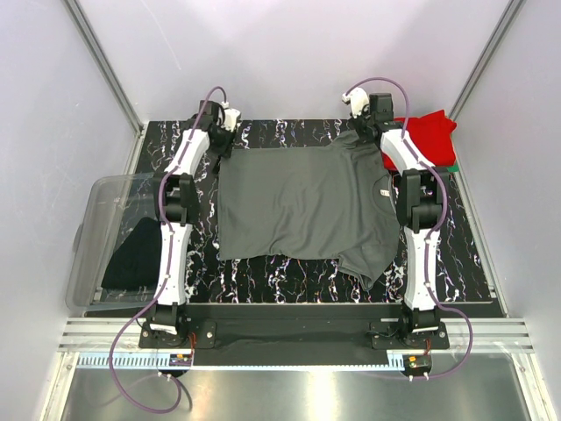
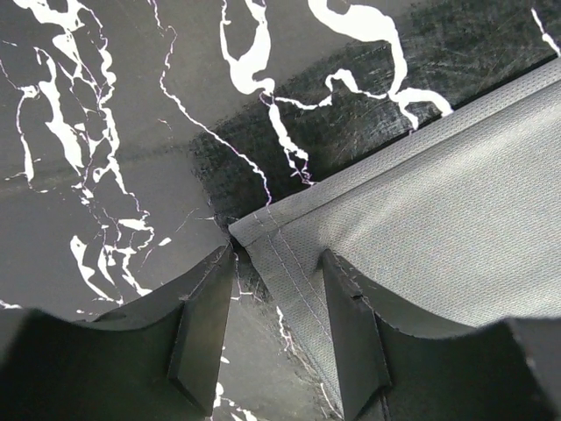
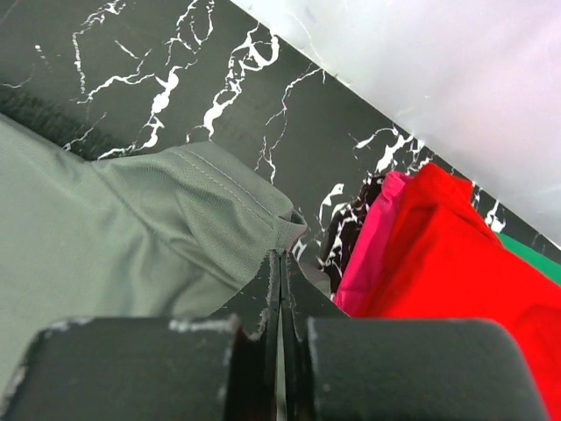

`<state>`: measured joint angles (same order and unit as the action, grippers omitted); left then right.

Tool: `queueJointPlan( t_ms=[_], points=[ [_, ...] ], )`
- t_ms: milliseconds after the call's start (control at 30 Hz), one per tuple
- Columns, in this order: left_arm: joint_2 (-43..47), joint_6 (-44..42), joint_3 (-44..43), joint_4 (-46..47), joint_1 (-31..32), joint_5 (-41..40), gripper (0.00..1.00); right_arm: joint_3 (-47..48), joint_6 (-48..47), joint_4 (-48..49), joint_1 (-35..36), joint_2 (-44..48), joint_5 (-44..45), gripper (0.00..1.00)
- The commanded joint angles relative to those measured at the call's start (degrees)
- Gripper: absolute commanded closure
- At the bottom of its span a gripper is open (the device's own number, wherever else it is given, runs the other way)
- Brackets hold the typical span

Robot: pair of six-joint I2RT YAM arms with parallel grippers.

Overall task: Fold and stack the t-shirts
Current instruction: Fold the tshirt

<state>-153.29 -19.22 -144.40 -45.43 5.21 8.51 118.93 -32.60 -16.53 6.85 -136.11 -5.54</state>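
I will next slide my left gripper low toward the clear tub's side, and then I will close it on the shirt's far hem corner (image 2: 266,249).
A dark grey t-shirt (image 1: 302,206) lies spread flat on the black marbled table (image 1: 289,281), hem to the left. My left gripper (image 1: 223,140) is open at the shirt's far left hem corner (image 2: 250,230). One finger (image 2: 351,324) rests on the cloth and the other on bare table beside it. My right gripper (image 1: 364,127) is shut on the edge of the shirt's far sleeve (image 3: 219,219), right at its jaw tips (image 3: 282,254). A red t-shirt (image 1: 428,136) lies bunched at the far right, over a green one (image 1: 451,165).
A clear plastic tub (image 1: 96,189) stands on the table's left side with a black t-shirt (image 1: 136,254) in it. In the right wrist view the red t-shirt (image 3: 456,254) lies close to the right of the jaws, with the green one (image 3: 530,254) behind it. White walls close in the back and sides.
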Motion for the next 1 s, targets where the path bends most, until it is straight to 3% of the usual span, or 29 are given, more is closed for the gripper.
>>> queueJointPlan(
  t_ms=[0, 300, 500, 567, 733, 967],
  points=[
    [-1.4, 2.3, -3.0, 0.5, -2.1, 4.4, 0.5, -1.7, 1.2, -1.7, 0.9, 7.9, -0.5, 1.0],
    [-1.5, 6.0, -3.4, 0.7, -4.9, 9.9, 0.44, -10.6, -0.4, -4.6, 2.5, 15.8, -0.9, 1.0],
    [-1.6, 6.4, -3.5, 0.9, -5.1, 11.6, 0.55, -9.5, 0.0, -6.1, 3.0, 15.1, -1.1, 1.0],
    [-1.6, 6.3, -3.3, 0.7, -5.1, 12.5, 0.64, -9.5, -0.2, -6.3, 3.2, 15.0, -1.1, 1.0],
    [-1.6, 7.5, -2.0, 0.3, -5.1, 15.4, 0.6, -9.3, -0.6, -7.0, 3.3, 14.9, -0.9, 1.0],
    [-1.8, 7.9, -2.7, -0.1, -5.2, 14.2, 0.69, -8.6, -1.9, -7.3, 3.3, 14.4, -1.0, 1.0]
  ],
)
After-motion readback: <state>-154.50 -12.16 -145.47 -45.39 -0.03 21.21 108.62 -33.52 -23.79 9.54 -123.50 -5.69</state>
